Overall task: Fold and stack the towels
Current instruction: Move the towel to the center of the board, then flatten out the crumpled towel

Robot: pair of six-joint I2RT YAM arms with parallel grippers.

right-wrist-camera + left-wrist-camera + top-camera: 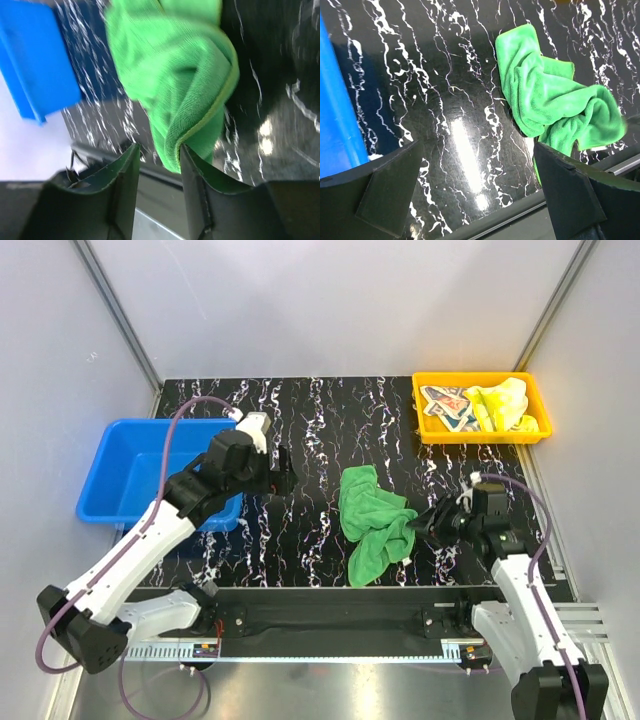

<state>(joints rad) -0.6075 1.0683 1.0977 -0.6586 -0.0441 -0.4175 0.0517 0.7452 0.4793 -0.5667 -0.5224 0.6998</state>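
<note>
The towel's tray-side far corner [371, 472] lies clear of the folds, so my right gripper will next swing outward and to its left in the top view onto it.
The green towel [372, 522] lies crumpled in the middle of the black marbled table. My right gripper [428, 524] is at the towel's right edge, low over the table. In the right wrist view it [157, 160] is open, and a hemmed fold of the green towel [175, 75] touches the inner face of one finger [197, 170]. My left gripper [283, 478] hovers left of the towel, open wide and empty [480, 195], with the towel [550, 100] ahead of it. The yellow towel [503, 403] and a pale multicoloured printed towel [447, 406] lie in the orange tray [481, 436].
A blue bin [130, 475] stands at the left edge of the table, under my left arm; it also shows in the left wrist view [335, 115]. The orange tray is at the back right corner. The table's front rail [340, 595] runs just below the towel.
</note>
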